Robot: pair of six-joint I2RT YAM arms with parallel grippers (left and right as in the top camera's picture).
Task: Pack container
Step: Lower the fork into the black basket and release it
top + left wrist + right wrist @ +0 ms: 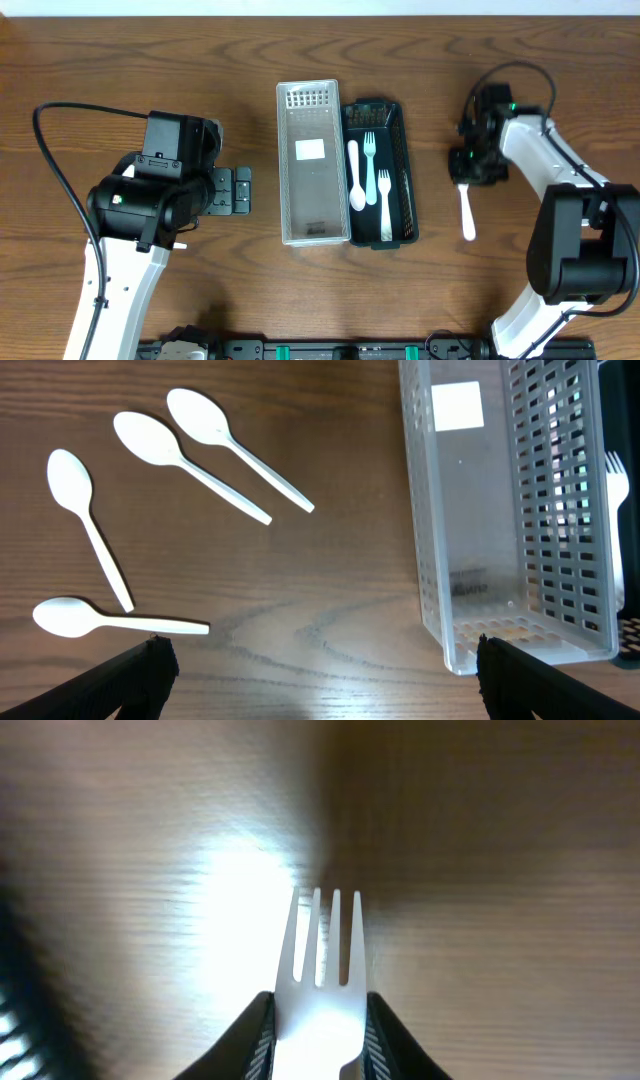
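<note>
Next, my right gripper lifts to the left in the overhead view, then lowers into the black basket to release the fork, since forks lie inside.
A clear white basket (pixel 310 228) and a black basket (pixel 399 130) stand side by side at mid-table. The black one holds a white spoon (pixel 356 180), a white fork and a light blue fork (pixel 370 160). My right gripper (pixel 471 170) is to the right of the black basket, shut on a white fork (pixel 466 214); in the right wrist view the fork's (pixel 325 945) tines stick out between the fingers (pixel 318 1015). My left gripper (pixel 232 190) is open and empty, left of the clear basket (pixel 470 560). Several white spoons (pixel 180 455) lie on the table ahead of the left gripper (pixel 325 665).
The spoons are hidden under the left arm in the overhead view. The black basket's edge with a fork (pixel 615 475) shows at the far right of the left wrist view. Bare wood table (pixel 120 60) surrounds the baskets.
</note>
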